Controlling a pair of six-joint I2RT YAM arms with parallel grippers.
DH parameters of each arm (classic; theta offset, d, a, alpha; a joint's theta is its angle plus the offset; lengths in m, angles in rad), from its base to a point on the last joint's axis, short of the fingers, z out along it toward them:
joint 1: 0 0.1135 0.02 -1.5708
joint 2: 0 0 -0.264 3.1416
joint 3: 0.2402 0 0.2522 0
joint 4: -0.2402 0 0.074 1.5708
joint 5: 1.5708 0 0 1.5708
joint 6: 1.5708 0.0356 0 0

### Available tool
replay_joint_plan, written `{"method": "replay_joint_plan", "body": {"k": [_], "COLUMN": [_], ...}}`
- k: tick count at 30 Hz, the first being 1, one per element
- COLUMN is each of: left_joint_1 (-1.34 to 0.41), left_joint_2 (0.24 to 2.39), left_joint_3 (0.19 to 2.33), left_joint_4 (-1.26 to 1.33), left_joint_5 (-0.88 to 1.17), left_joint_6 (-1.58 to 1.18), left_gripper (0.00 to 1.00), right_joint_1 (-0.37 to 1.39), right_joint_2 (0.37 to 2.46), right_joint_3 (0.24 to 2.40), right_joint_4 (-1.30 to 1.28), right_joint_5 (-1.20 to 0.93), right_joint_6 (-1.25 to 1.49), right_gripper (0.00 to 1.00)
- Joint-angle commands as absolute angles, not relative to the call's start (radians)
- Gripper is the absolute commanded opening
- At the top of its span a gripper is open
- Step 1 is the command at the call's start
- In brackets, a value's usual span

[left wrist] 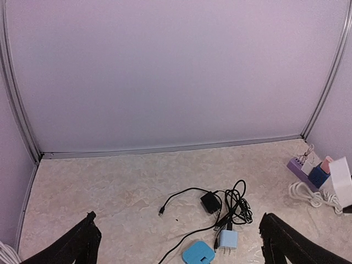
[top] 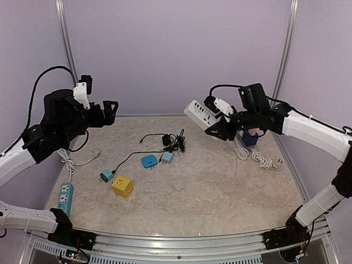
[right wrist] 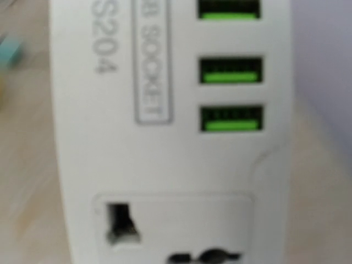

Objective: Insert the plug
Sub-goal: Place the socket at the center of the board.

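The right gripper lowers the white power strip (top: 200,114) onto the open tabletop in front of the adapters next and releases it there, since that part lies clear.
My right gripper (top: 219,131) is shut on the near end of a white power strip (top: 200,114) and holds it up in the air at the back right. The strip (right wrist: 165,154) fills the right wrist view, with green USB ports (right wrist: 231,118) above a socket face (right wrist: 176,231); the fingers are hidden there. Plugs lie on the table: a black adapter (top: 166,140) with tangled cable, a light-blue adapter (top: 166,157), a blue one (top: 149,161) and a small teal plug (top: 106,176). My left gripper (top: 110,106) hangs open and empty high at the left, its fingers (left wrist: 82,245) wide apart above the adapters (left wrist: 228,239).
A yellow cube socket (top: 122,186) sits left of centre. A blue power strip (top: 66,198) lies at the left edge beside a white cable (top: 69,159). A purple strip with a blue plug (top: 250,137) and a coiled white cord (top: 259,157) lie at the right.
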State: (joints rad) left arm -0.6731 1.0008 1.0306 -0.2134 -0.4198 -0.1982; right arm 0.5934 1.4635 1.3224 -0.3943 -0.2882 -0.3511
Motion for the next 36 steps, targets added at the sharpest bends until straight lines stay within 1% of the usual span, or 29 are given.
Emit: {"method": "replay_joint_plan", "body": {"k": [1,4,7,12,13,15,16,17,18,19,22,25,30,33,35,36], "left_joint_1": [-0.662,-0.661,-0.66,-0.658,-0.658,-0.658,-0.658,-0.658,-0.658,-0.658,-0.658,-0.658,-0.672,-0.732,-0.777,-0.797], "left_joint_2": [0.988,0.996,1.009,1.036,1.037,1.037,1.037,1.037,1.038,1.039,1.055,1.083,1.127,1.169,1.238,1.269], "left_joint_3": [1.017,1.024,1.035,1.041,1.037,1.028,1.023,1.019,1.016,1.014,1.02,1.023,0.973,0.955,0.968,0.977], "left_joint_4": [-0.251,-0.256,-0.27,-0.312,-0.32,-0.329,-0.331,-0.334,-0.338,-0.345,-0.392,-0.458,-0.549,-0.624,-0.685,-0.716], "left_joint_5": [-0.433,-0.431,-0.424,-0.396,-0.393,-0.39,-0.386,-0.379,-0.374,-0.37,-0.391,-0.422,-0.352,-0.318,-0.281,-0.255], "left_joint_6": [-0.179,-0.18,-0.18,-0.202,-0.208,-0.219,-0.223,-0.226,-0.23,-0.235,-0.265,-0.331,-0.422,-0.438,-0.432,-0.428], "left_gripper": [0.99,0.99,0.99,0.99,0.99,0.99,0.99,0.99,0.99,0.99,0.99,0.99,0.99,0.99,0.99,0.99], "right_joint_1": [0.682,0.784,0.839,0.912,0.92,0.933,0.938,0.942,0.947,0.95,0.953,0.956,0.956,0.956,0.953,0.951], "right_joint_2": [1.528,1.596,1.679,1.779,1.796,1.823,1.833,1.841,1.847,1.851,1.832,1.76,1.62,1.512,1.44,1.406], "right_joint_3": [1.183,1.142,1.133,1.114,1.117,1.123,1.128,1.136,1.146,1.16,1.218,1.263,1.3,1.243,1.185,1.16], "right_joint_4": [-0.497,-0.604,-0.688,-0.7,-0.698,-0.695,-0.693,-0.695,-0.7,-0.708,-0.723,-0.724,-0.721,-0.611,-0.516,-0.469], "right_joint_5": [-0.399,-0.371,-0.383,-0.323,-0.32,-0.309,-0.296,-0.28,-0.263,-0.249,-0.224,-0.237,-0.326,-0.339,-0.277,-0.206], "right_joint_6": [-0.445,-0.491,-0.484,-0.474,-0.474,-0.474,-0.477,-0.48,-0.484,-0.484,-0.457,-0.45,-0.427,-0.354,-0.29,-0.248], "right_gripper": [0.0,0.0,0.0,0.0,0.02,0.13,0.26,0.57,0.93,0.99,1.0,1.0,1.0,1.0,1.0,1.0]}}
